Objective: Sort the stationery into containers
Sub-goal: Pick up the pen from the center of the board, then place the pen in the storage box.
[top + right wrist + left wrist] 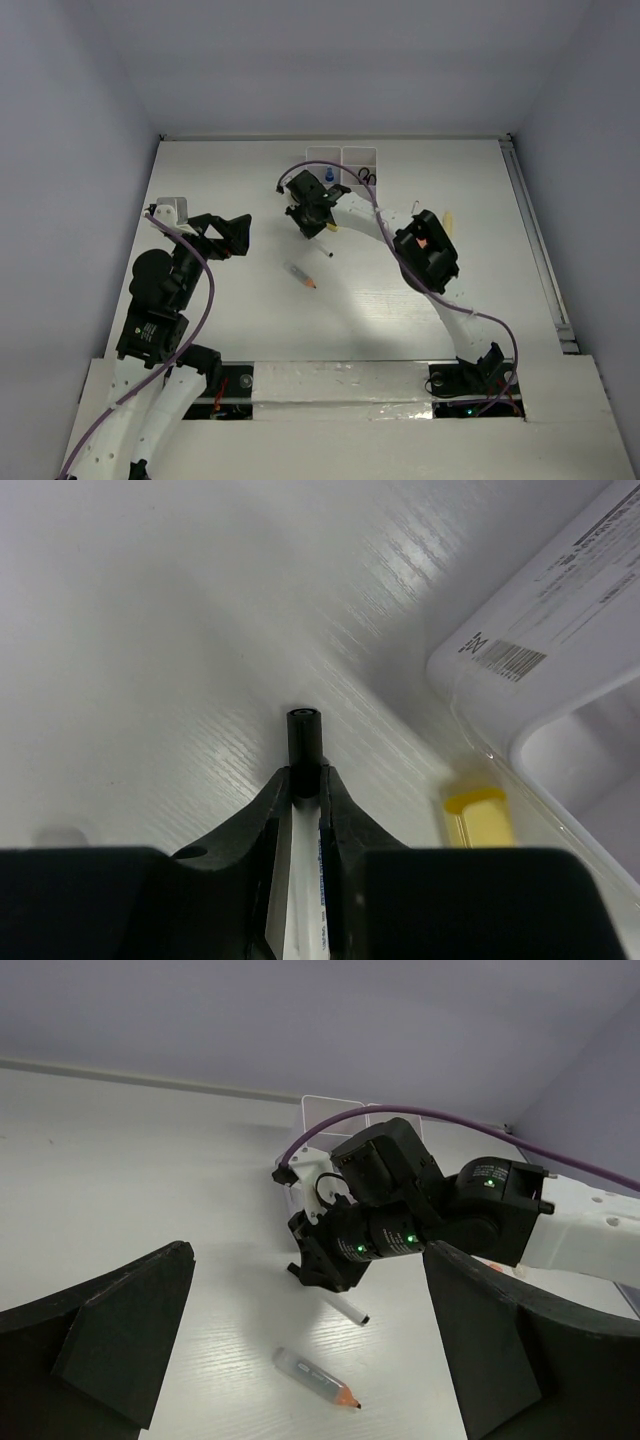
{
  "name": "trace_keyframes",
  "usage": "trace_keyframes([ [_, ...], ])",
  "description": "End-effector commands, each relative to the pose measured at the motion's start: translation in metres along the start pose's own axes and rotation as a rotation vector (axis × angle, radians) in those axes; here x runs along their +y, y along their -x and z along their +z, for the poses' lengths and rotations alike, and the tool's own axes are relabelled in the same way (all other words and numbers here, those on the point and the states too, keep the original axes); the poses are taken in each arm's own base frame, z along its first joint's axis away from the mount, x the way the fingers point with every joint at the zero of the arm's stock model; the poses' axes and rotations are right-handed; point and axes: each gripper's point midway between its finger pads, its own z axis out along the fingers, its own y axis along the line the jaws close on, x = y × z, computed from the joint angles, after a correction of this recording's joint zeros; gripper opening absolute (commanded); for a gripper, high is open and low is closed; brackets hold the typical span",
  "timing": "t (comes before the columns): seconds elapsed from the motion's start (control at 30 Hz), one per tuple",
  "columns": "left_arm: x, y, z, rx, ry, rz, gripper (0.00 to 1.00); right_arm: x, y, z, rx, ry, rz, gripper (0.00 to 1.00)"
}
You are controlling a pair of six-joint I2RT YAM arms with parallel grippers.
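Note:
I should next raise my right gripper and turn it outward over the container's section on the scissors' near side to release the pen, as a container's side rises beside it.
My right gripper [312, 218] is shut on a thin white pen [326, 247] with a black cap [305, 735]; the capped end sticks out past the fingertips, low over the table. A yellow eraser [478, 815] lies just beside it, next to the white containers [346, 157] at the back, whose wall [560, 680] carries a barcode label. A clear-bodied pen with an orange tip [301, 277] lies on the table in front, also seen in the left wrist view [316, 1377]. My left gripper [236, 234] hangs open and empty to the left, its fingers [120, 1330] wide apart.
The back containers hold a blue-topped item [329, 177] and black-handled scissors [367, 177]. A cream stick [448, 222] lies right of the right arm. A small white bracket [172, 208] sits on the left arm. Walls close the table on three sides.

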Motion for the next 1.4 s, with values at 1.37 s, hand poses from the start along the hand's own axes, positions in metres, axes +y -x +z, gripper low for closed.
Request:
trace_keyframes([
  [1.37, -0.005, 0.009, 0.003, -0.039, -0.025, 0.003, 0.99, -0.165, 0.100, -0.173, -1.192, -0.255, 0.101, 0.00],
])
